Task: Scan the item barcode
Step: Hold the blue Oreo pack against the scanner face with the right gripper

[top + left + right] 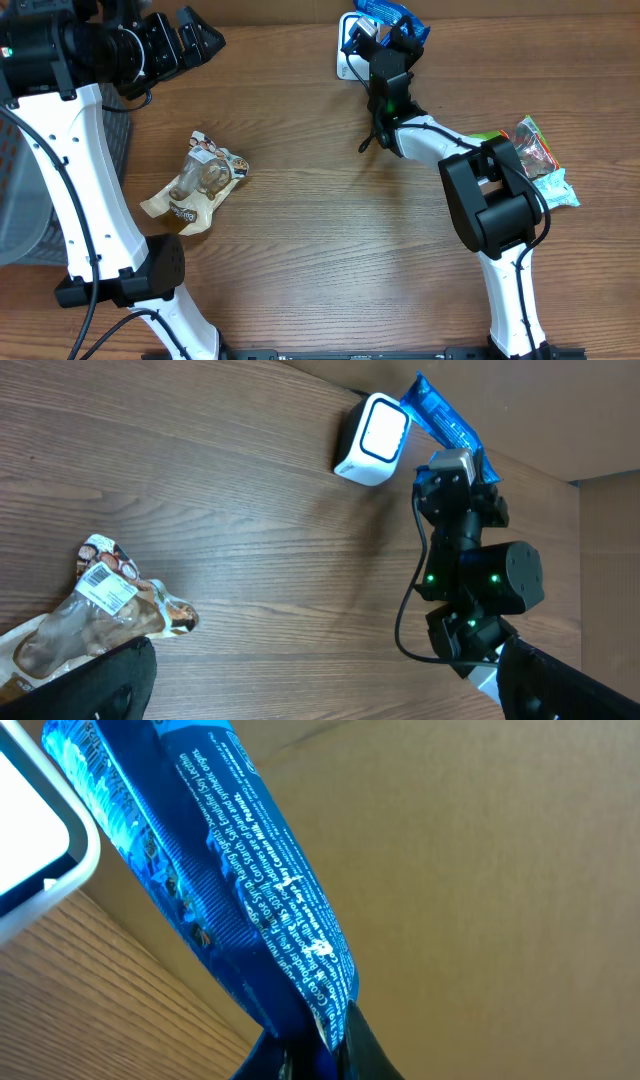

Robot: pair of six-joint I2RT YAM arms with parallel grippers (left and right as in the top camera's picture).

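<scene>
I will next swing my right gripper back to its right in the overhead view, over the green and red packets, and release the blue packet where others lie.
My right gripper [387, 42] is shut on the lower end of a blue snack packet [386, 14], holding it up beside the white scanner [347, 64] at the far edge of the table. In the right wrist view the blue packet [220, 870] with its white print rises from the pinched jaws [305, 1058], and the scanner's corner [30, 835] shows at the left. From the left wrist view the scanner's lit face [373, 438] points toward the packet [447, 422]. My left gripper [200, 40] hangs open and empty at the far left.
A clear and tan snack bag [200, 180] with a barcode label lies on the table's left side. Green and red packets [540, 160] lie at the right edge. A grey basket [20, 200] stands at the far left. A cardboard wall [480, 870] is behind the scanner.
</scene>
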